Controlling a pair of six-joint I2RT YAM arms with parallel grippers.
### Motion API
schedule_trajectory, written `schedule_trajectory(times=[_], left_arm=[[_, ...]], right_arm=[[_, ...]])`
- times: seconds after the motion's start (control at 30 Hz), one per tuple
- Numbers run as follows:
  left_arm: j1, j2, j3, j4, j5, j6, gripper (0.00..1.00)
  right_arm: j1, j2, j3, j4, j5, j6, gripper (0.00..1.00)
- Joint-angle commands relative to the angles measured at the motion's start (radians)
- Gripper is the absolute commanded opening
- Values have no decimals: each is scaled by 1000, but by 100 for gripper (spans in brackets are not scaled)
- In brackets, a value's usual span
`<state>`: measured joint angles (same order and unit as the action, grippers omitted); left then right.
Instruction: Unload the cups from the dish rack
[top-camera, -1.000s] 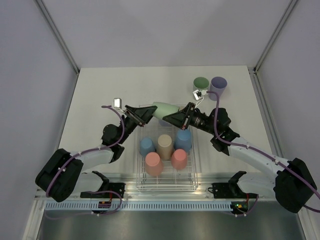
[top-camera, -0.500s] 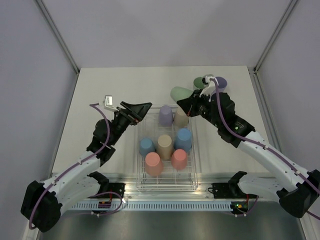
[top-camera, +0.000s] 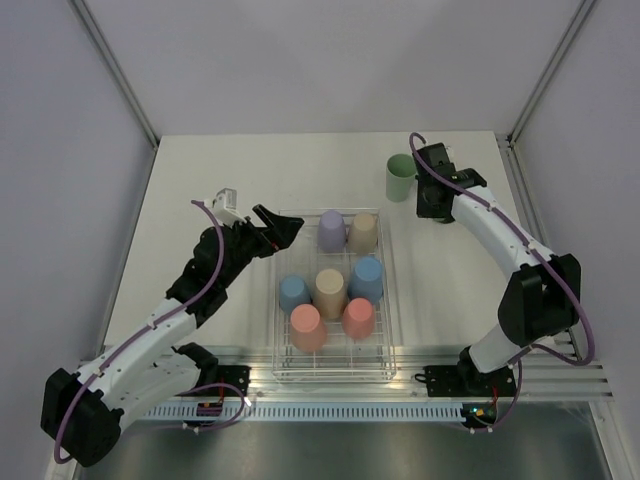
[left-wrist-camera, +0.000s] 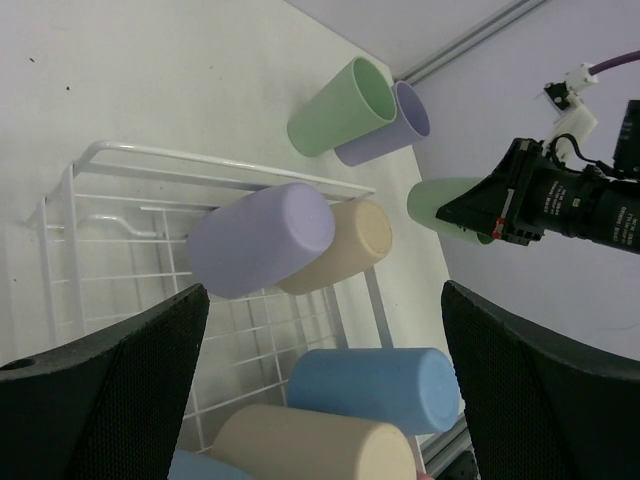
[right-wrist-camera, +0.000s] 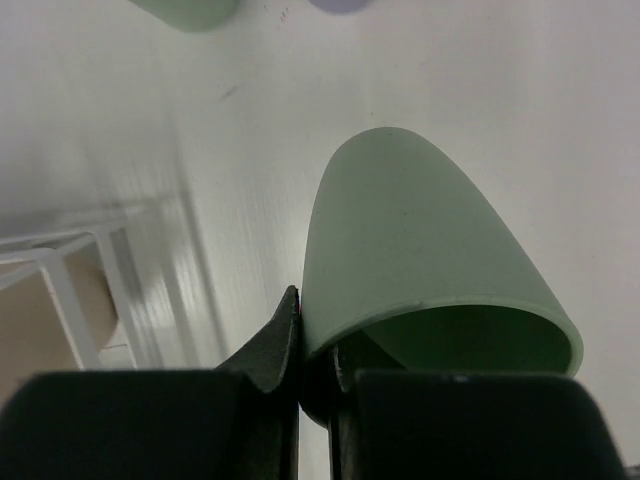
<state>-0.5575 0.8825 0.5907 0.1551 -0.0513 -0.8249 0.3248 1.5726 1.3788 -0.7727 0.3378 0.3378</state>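
Note:
The right gripper moves down to the bare table just nearer than the standing green and purple cups next, because its cup still hangs above the table.
The white wire dish rack (top-camera: 389, 335) (left-wrist-camera: 150, 155) holds several upturned cups: purple (top-camera: 332, 230) (left-wrist-camera: 262, 240), beige (top-camera: 363, 232) (left-wrist-camera: 345, 245), blue (top-camera: 367, 278) (left-wrist-camera: 375, 390), a second beige (top-camera: 330, 292), a second blue (top-camera: 293, 293) and two coral (top-camera: 307, 326). My left gripper (top-camera: 278, 224) (left-wrist-camera: 325, 380) hangs open and empty over the rack's far left corner. My right gripper (top-camera: 432, 205) (right-wrist-camera: 315, 345) is shut on the rim of a green cup (right-wrist-camera: 420, 250) (left-wrist-camera: 445, 210), one finger inside it. The arm hides that cup from above.
A green cup (top-camera: 400, 177) (left-wrist-camera: 340, 105) stands upright on the table at the back right. A purple cup (left-wrist-camera: 390, 125) stands beside it, hidden by the right arm in the top view. Grey walls close in on both sides.
Both grippers held the green cup over the rack. The left one opened and pulled back left. The right arm swung the cup to the back right, beside the standing cups.

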Motion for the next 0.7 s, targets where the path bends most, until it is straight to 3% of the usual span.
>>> schedule_trajectory(times=[0.0, 0.37, 0.6, 0.67], left_arm=[[1, -28, 32, -40, -15, 63, 100], [1, 18, 37, -48, 22, 67, 100], [1, 24, 49, -52, 36, 84, 100], [-1, 36, 63, -60, 42, 95, 100]], right_arm=[[-7, 9, 13, -76, -12, -42, 1], [-78, 265, 89, -28, -132, -71, 1], [-108, 340, 175, 13, -112, -56, 1], [-118, 375, 200, -6, -109, -56, 6]])
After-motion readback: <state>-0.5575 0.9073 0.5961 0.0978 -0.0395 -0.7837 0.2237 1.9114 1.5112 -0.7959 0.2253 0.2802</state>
